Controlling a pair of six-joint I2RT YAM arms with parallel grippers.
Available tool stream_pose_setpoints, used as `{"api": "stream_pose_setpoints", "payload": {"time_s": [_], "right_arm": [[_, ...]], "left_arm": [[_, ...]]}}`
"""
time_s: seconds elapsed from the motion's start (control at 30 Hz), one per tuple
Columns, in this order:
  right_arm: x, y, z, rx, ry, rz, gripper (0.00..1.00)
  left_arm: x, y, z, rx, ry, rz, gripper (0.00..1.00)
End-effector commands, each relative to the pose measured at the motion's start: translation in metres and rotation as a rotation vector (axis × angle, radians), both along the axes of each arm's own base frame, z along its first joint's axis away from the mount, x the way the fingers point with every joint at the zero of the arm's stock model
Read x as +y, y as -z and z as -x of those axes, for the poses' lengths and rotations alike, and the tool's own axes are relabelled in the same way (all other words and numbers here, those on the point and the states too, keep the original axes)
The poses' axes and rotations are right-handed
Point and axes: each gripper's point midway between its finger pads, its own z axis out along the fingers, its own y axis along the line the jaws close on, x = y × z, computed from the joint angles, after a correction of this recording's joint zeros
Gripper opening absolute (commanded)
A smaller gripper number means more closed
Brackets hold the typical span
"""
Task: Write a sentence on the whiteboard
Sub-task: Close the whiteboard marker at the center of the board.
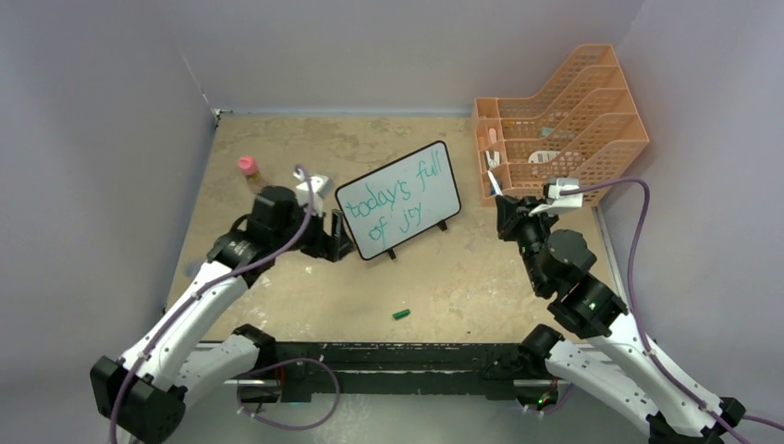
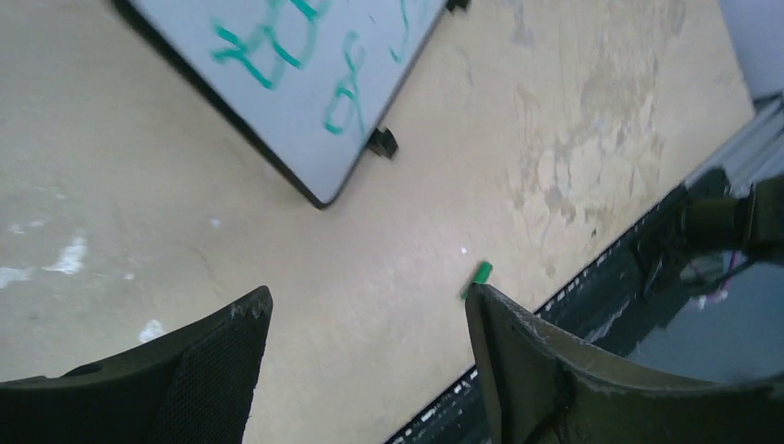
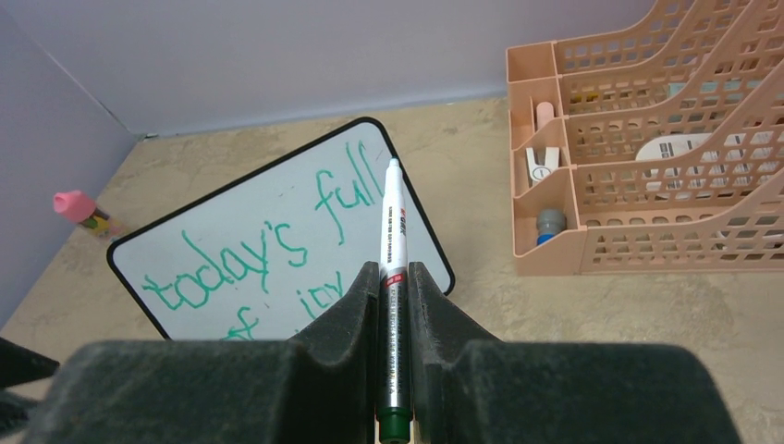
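I should next move my left gripper back and down onto the green marker cap, because the writing is done. The cap is below my left gripper and to its right in the top view.
The whiteboard stands tilted on its two feet mid-table, with "today's full of joy" written on it in green. My right gripper is shut on a white marker with a green end. The marker's tip points toward the board's right edge and hangs off the surface. My left gripper hovers open just left of the board's lower left corner, with nothing between its fingers. A green marker cap lies on the table in front of the board.
An orange mesh file rack holding small items stands at the back right. A pink-capped little bottle sits at the back left. Walls close three sides, and a black rail runs along the near edge.
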Motion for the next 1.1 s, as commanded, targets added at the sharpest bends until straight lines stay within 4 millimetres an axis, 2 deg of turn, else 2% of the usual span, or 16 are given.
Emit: {"api": "stream_pose_setpoints", "payload": {"time_s": [0.0,0.13,0.33,0.57,0.73,1.07], "right_arm": [[-0.003,-0.010,-0.002,-0.060,0.007,0.003,0.00],[0.000,-0.009,-0.003,-0.079,-0.004,0.004,0.00],[-0.007,-0.009,-0.002,-0.094,0.024,-0.007,0.00],[-0.015,-0.007,0.000,-0.097,0.058,-0.019,0.00],[-0.016,-0.005,0.001,-0.097,0.060,-0.024,0.00],[-0.022,-0.007,0.002,-0.110,0.083,-0.023,0.00]], "left_arm": [[-0.026,0.008,0.017,0.034,0.024,-0.113,0.74],[-0.053,0.027,0.036,0.057,0.101,-0.200,0.74],[-0.077,0.059,0.056,0.089,0.222,-0.331,0.73],[-0.117,0.099,0.077,0.114,0.382,-0.412,0.66],[-0.129,0.125,0.089,0.105,0.480,-0.517,0.63],[-0.161,0.145,0.096,0.141,0.648,-0.513,0.48]]}}
